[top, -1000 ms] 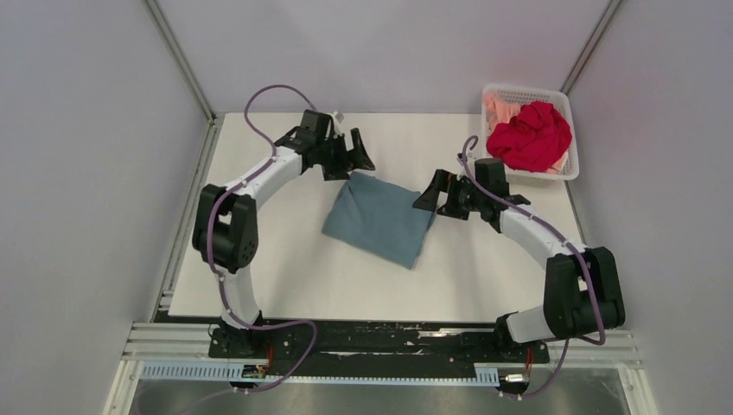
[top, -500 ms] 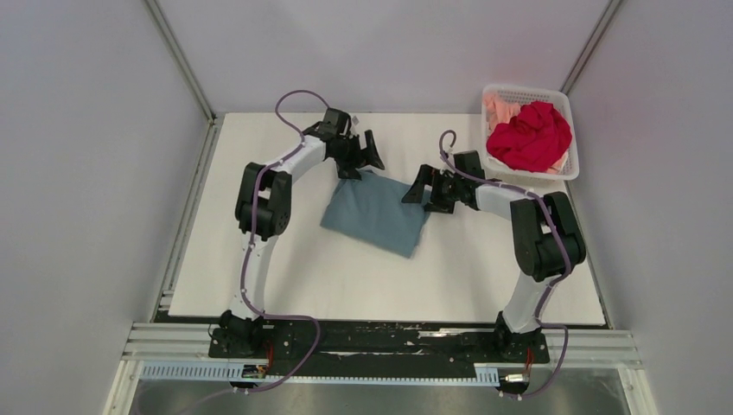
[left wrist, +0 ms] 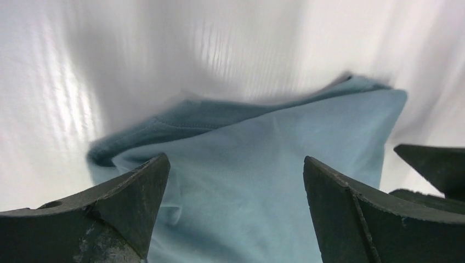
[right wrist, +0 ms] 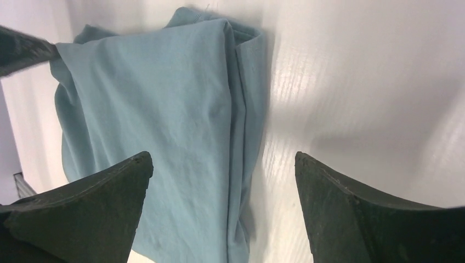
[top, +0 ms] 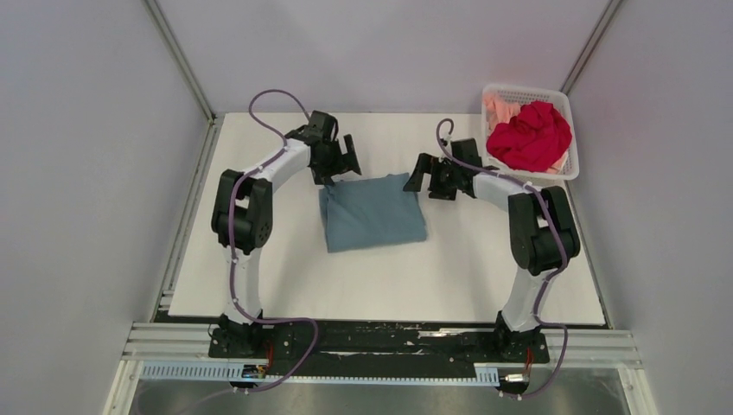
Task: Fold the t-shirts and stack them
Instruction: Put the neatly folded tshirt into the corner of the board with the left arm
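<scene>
My left gripper moves back and down next, onto the middle of the teal-blue t-shirt's edge (top: 326, 221) farthest from the basket, since the shirt lies folded square.
The teal-blue t-shirt (top: 373, 213) lies folded in a rough square on the white table, between the two arms. It also shows in the left wrist view (left wrist: 257, 164) and in the right wrist view (right wrist: 164, 120). My left gripper (top: 339, 166) is open and empty above the shirt's far left corner. My right gripper (top: 418, 180) is open and empty at the shirt's far right corner, over its folded edge. The red t-shirt (top: 529, 137) lies crumpled in the white mesh basket (top: 520, 89), on top of the peach-pink t-shirt (top: 500, 108).
The basket stands at the table's far right corner. Grey walls enclose the table (top: 259, 259) on three sides. The arm bases sit on a metal rail (top: 380, 346) at the near edge.
The folded teal shirt has turned from a slanted lie to nearly square with the table. Both grippers have shifted: the left one leftward, the right one slightly toward the far side.
</scene>
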### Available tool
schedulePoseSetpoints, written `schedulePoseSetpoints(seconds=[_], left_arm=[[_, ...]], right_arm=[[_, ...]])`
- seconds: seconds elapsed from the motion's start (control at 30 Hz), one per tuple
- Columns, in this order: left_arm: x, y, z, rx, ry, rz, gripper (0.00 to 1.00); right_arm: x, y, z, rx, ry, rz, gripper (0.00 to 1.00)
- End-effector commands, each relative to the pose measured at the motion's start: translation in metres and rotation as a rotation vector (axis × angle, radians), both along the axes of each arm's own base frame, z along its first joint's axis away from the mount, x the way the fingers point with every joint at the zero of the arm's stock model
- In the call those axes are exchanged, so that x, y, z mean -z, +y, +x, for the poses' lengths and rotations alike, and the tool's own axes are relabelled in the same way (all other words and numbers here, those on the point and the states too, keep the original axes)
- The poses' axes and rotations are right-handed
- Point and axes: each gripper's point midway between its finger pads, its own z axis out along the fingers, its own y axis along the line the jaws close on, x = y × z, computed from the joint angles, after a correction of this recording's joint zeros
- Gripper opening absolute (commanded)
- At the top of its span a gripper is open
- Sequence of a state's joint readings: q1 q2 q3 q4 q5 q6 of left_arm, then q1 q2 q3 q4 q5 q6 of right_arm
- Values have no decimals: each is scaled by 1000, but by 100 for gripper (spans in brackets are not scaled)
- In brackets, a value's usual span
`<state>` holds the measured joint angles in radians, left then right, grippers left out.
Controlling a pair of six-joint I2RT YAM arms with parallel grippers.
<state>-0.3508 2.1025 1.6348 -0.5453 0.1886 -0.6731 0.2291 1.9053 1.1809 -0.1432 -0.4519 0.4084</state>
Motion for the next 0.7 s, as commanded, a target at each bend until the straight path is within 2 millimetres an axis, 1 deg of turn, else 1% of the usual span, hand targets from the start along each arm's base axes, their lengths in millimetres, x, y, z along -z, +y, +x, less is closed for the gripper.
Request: schedulePoseSetpoints(seconds=[0.0,0.03,0.07,0.1,0.13,0.17,0.2,0.23,0.27,0.3,0.37,0.4,0.43,0.47,0.5,0.57,0.6,0.63,0.67], left_arm=[[-67,23,22,-41,-153,98,100],[-80,26,19,-54,-176,93,100],[-68,30,9,-62,-157,103,100],[-79,34,3,-83,-181,93,100],[-60,39,-11,-90,-146,103,100],[-65,42,-18,-109,-156,93,100],[-46,47,-33,-112,-119,103,100],[-45,48,-40,-118,-112,90,100],[-30,49,-52,-112,-79,90,100],[-25,49,-57,-113,-66,84,100],[-3,50,-75,-106,-7,78,100],[0,45,-76,-91,-3,49,100],[9,45,-83,-91,21,42,100],[14,39,-85,-77,33,14,100],[21,38,-90,-75,53,4,99],[30,33,-95,-66,77,-25,93],[35,30,-95,-62,87,-40,87],[38,28,-95,-59,90,-46,82],[44,27,-97,-53,108,-52,72]], right_arm=[[-67,-20,7,74,-177,-80,100],[-73,-25,1,93,-189,-95,100],[-77,-30,-5,108,-199,-104,100],[-80,-35,-13,127,-204,-112,100],[-82,-38,-21,140,-208,-117,100],[-81,-41,-30,150,-203,-115,100],[-77,-44,-40,155,-192,-115,100],[-78,-45,-48,157,-191,-110,100],[-79,-46,-55,159,-191,-104,100],[-79,-47,-61,162,-192,-100,100],[-81,-49,-71,165,-200,-97,100],[-81,-51,-74,169,-202,-100,100],[-79,-53,-76,177,-201,-108,100],[-78,-56,-78,183,-198,-114,100],[-77,-56,-81,185,-196,-116,100],[-74,-56,-84,185,-185,-116,100],[-73,-57,-86,184,-182,-118,100],[-72,-58,-87,184,-178,-121,100],[-71,-58,-88,185,-176,-124,100]])
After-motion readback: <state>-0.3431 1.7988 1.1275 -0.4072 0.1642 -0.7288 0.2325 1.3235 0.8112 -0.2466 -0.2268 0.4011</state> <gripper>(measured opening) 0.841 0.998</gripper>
